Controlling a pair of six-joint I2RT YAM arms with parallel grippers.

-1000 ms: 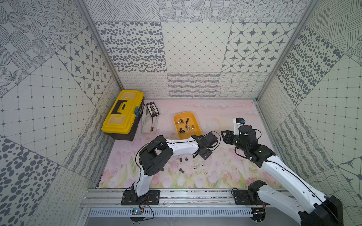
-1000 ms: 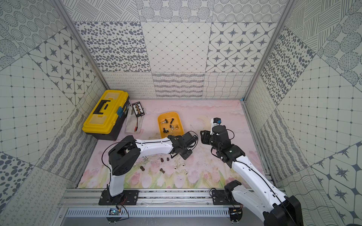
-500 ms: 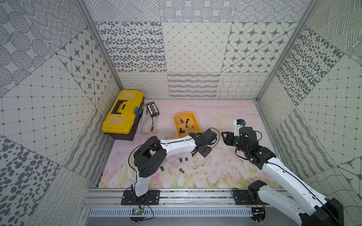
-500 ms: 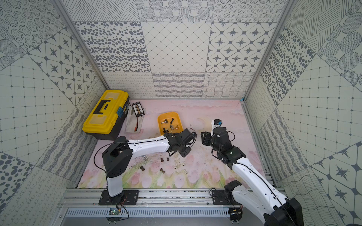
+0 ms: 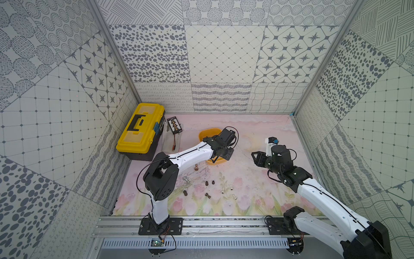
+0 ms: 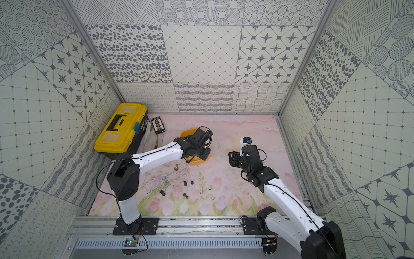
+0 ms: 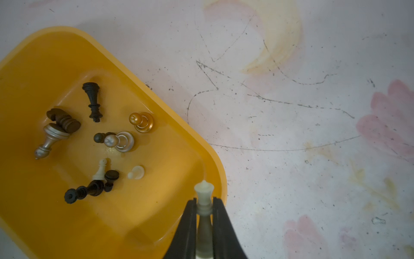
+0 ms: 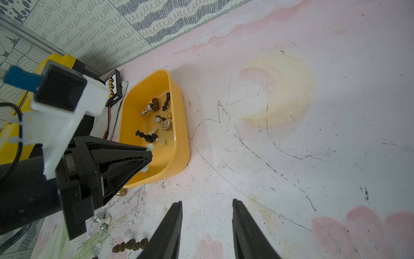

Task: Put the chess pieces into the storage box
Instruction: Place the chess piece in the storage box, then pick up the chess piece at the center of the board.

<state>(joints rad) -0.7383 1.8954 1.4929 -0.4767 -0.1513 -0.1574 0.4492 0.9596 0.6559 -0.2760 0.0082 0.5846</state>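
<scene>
I will next move my left gripper down toward the bare near end of the box's bottom and let go of the cream chess piece (image 7: pixel 203 192), since the others lie farther in.
My left gripper (image 7: pixel 203 199) is shut on a cream chess piece (image 7: pixel 203 192), which hangs over the near rim of the orange storage box (image 7: pixel 156 201). Several chess pieces lie inside the box, among them a gold pawn (image 7: pixel 141 122) and a black one (image 7: pixel 93 98). In both top views the left gripper (image 5: pixel 216 158) covers most of the storage box (image 5: pixel 207 133). More chess pieces are scattered on the mat: a brass one (image 5: pixel 196 167), a silver one (image 5: pixel 186 179), dark ones (image 5: pixel 206 183) and white ones (image 5: pixel 222 191). The right gripper (image 8: pixel 207 201) stands open and empty above the mat, to the right of the box.
A yellow-and-black toolbox (image 5: pixel 140 130) stands at the back left. Beside it lie a small black case (image 5: pixel 174 125) and a white cloth with a cable (image 5: pixel 171 143). Patterned walls close in three sides, and a metal rail (image 5: pixel 201 224) runs along the front.
The left gripper has carried the cream piece back and to the left, from over the mat to over the box's near end. The right arm has hardly moved.
</scene>
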